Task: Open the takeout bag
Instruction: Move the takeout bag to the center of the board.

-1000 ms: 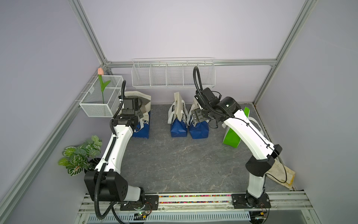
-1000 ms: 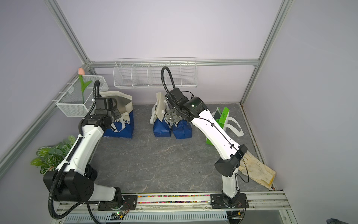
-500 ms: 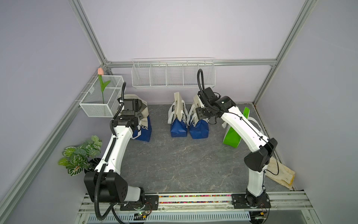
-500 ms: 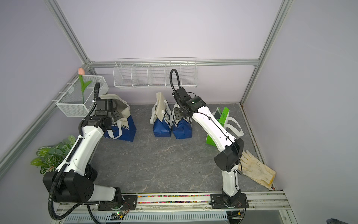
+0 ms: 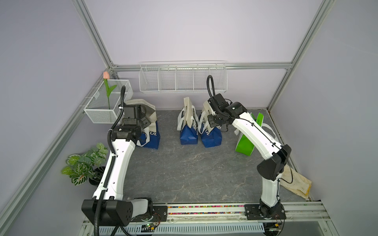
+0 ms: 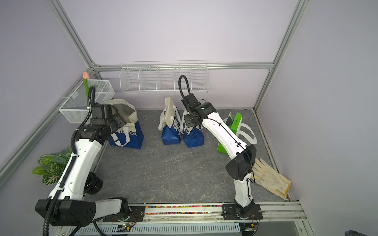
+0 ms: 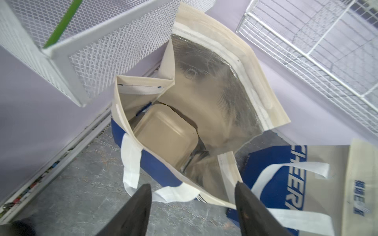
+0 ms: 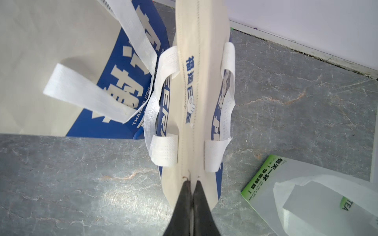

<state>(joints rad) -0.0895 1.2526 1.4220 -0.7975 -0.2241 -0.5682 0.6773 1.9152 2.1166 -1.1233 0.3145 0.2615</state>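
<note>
The held bag comes back next, clear of the middle one beside it, to the bare tabletop back of my right gripper. The bag's seam is then released.
Three blue-and-cream takeout bags stand in a row along the back. The left takeout bag point(image 5: 150, 134) gapes open, showing its foil lining point(image 7: 214, 98) and a beige food box point(image 7: 165, 134) inside. My left gripper point(image 7: 192, 185) hangs open just above its near rim, touching nothing. The middle takeout bag point(image 5: 188, 130) is sealed. So is the right takeout bag point(image 5: 211, 139), whose cream top seam point(image 8: 196, 81) stands upright. My right gripper point(image 8: 191, 182) is shut on the near end of that seam.
A white mesh basket point(image 5: 106, 106) holding a tulip juts from the left wall close to my left wrist. A wire rack point(image 5: 182, 79) hangs on the back wall. A green bag point(image 5: 245, 143) leans under my right arm. A plant point(image 5: 86, 165) and a glove point(image 6: 270, 179) lie near the front corners.
My left gripper has opened and let go of the left bag's rim. My right gripper has shifted right over the right bag and shut on its top seam.
</note>
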